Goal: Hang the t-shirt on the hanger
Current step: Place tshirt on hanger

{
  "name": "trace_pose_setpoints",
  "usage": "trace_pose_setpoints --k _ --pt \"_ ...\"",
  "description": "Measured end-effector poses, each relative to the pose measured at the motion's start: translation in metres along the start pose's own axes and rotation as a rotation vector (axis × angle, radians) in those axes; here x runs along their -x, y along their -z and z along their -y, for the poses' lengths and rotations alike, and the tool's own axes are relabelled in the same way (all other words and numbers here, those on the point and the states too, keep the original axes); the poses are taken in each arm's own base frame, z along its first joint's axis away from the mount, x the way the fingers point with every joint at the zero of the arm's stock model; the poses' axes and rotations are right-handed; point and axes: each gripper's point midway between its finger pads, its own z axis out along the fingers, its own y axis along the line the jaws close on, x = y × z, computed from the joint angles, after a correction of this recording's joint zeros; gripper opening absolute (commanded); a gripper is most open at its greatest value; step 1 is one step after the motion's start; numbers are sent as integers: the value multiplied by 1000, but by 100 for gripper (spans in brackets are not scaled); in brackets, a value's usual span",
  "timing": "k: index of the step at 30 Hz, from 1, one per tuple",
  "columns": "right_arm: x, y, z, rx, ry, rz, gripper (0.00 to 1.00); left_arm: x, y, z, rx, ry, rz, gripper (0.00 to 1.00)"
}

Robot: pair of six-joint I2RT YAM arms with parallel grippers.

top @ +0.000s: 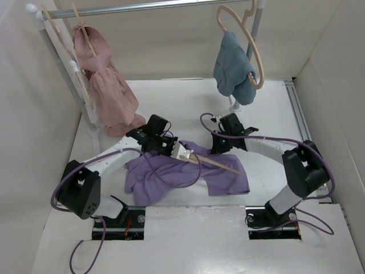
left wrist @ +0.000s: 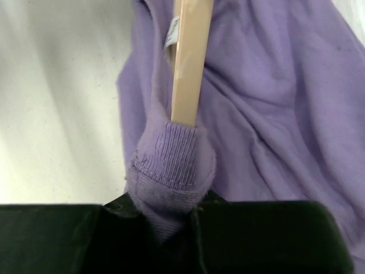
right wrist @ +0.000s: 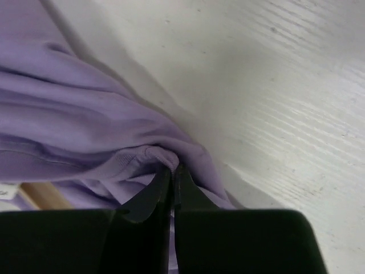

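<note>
The hanger's uncovered end (top: 240,172) is right of my right gripper in the top view, so my right gripper will next pull the t-shirt's held edge that way around it and release.
The lavender t-shirt (top: 188,174) lies crumpled on the table between both arms. A pale-beige hanger (top: 214,162) lies across it, one arm pushed in through the ribbed collar (left wrist: 171,162). My left gripper (top: 171,147) is shut on that collar; in the left wrist view the hanger arm (left wrist: 188,63) runs up out of the collar bunch. My right gripper (top: 219,145) is shut on a fold of the t-shirt's edge (right wrist: 154,157) at the shirt's far side, low over the table. A bit of the hanger (right wrist: 43,197) shows under the cloth there.
A metal rail (top: 142,7) spans the back. A pink garment (top: 105,85) hangs at its left and a blue-teal cloth (top: 234,71) on a hanger (top: 256,51) at its right. White walls close in both sides. The rail's post (top: 74,74) stands near the left arm.
</note>
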Motion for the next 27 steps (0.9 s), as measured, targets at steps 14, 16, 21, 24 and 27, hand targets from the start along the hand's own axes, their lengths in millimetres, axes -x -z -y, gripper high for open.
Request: trace_pose_setpoints --k 14,16,21,24,27 --pt "3 84 68 -171 -250 276 0 -16 5 -35 76 239 20 0" --pt "3 98 70 -203 -266 319 0 -15 2 -41 89 247 26 0" --pt "0 124 72 -266 -280 378 0 -15 -3 -66 136 290 15 0" --pt "-6 125 70 -295 -273 359 0 -15 -4 -74 141 322 17 0" --pt "-6 126 71 -306 -276 358 0 -16 -5 -73 134 356 15 0"
